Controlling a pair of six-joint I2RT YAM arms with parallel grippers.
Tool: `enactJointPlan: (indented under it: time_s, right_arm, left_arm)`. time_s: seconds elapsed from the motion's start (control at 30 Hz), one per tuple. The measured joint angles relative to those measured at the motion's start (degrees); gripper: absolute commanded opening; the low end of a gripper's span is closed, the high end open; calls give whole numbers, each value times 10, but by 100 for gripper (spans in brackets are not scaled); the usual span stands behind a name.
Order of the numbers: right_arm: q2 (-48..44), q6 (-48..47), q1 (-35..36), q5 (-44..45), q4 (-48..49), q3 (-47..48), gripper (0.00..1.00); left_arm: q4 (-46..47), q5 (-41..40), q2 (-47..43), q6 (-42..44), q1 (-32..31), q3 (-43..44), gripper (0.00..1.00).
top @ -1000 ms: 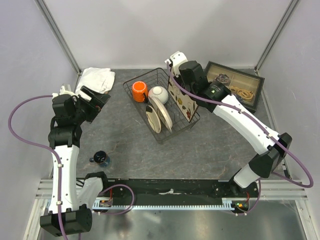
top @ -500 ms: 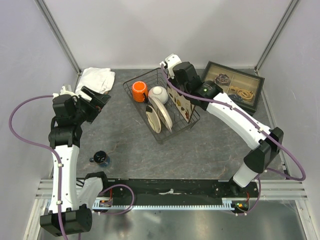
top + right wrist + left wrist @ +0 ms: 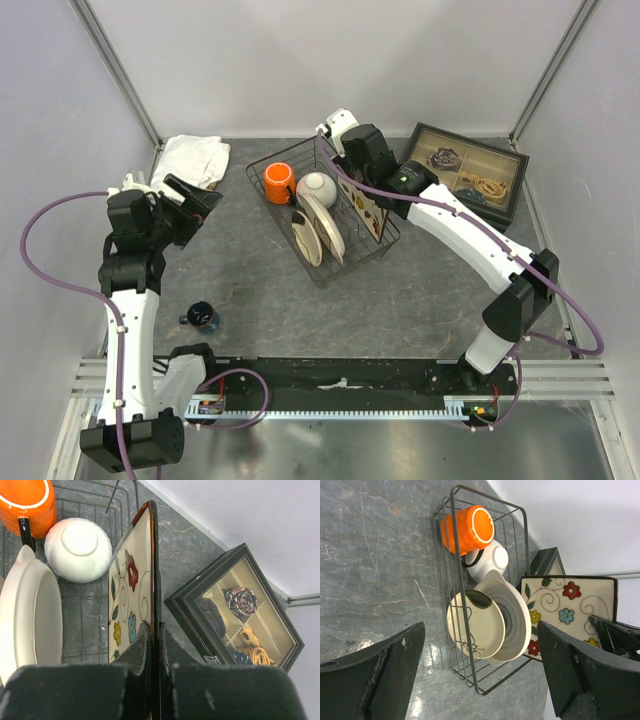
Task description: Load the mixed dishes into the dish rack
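Observation:
The free gap on the rack's bare bottom beside the cream plates lies below, so my right gripper will next lower the flower-patterned plate into it and release that plate's edge.
The black wire dish rack sits mid-table. Inside it are an orange mug, a white bowl turned upside down, and two round cream plates standing on edge. The square flower-patterned plate stands upright at the rack's right side. My right gripper is shut on that plate's edge, one finger on each face. My left gripper hangs open and empty to the left of the rack, looking toward the mug and plates.
A black glass-lidded compartment box lies to the right of the rack, close to the right arm. A folded white cloth is at the back left. A small dark cup stands near the left arm's base. Walls close three sides.
The right arm has shifted left toward the back of the rack, carrying the square plate with it. The left arm and its open gripper have stayed put.

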Motion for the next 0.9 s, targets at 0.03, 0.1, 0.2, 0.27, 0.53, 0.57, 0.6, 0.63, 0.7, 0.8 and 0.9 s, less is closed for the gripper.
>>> enactJointPlan:
  time_s: [0.03,0.1,0.2,0.27,0.53,0.57,0.6,0.63,0.7,0.8,0.9]
  right_arm:
    - [0,-1,0,0,1,0,0]
    - [0,-2,0,0,5,-3,0]
    - [0,-3,0,0,10,-10,0]
    - [0,-5,0,0,14,-17,0]
    - [1,-13,0,-2,34,-50,0]
    - [1,-14,0,-2,38,-54,0]
    - [1,-15,0,-2,43,-60,0]
    - [1,-15,0,-2,48,-64,0]
    - [1,-17,0,-3,64,-81,0]
    - [1,-18,0,-5,85,-102,0]
    - [1,-18,0,-7,105,-118,0]
  left_arm:
    - [0,0,0,0,0,-2,99]
    - [0,0,0,1,0,-3,99]
    - [0,0,0,1,0,-4,99]
    - [0,0,0,1,0,-4,99]
    - [0,1,1,1,0,-11,99]
    - [0,2,1,1,0,-12,99]
    - [0,2,1,1,0,-12,99]
    - [0,2,1,1,1,-12,99]
    - [0,3,1,1,2,-12,99]
    - [0,4,1,1,2,-13,99]
    - [0,4,1,1,2,-13,99]
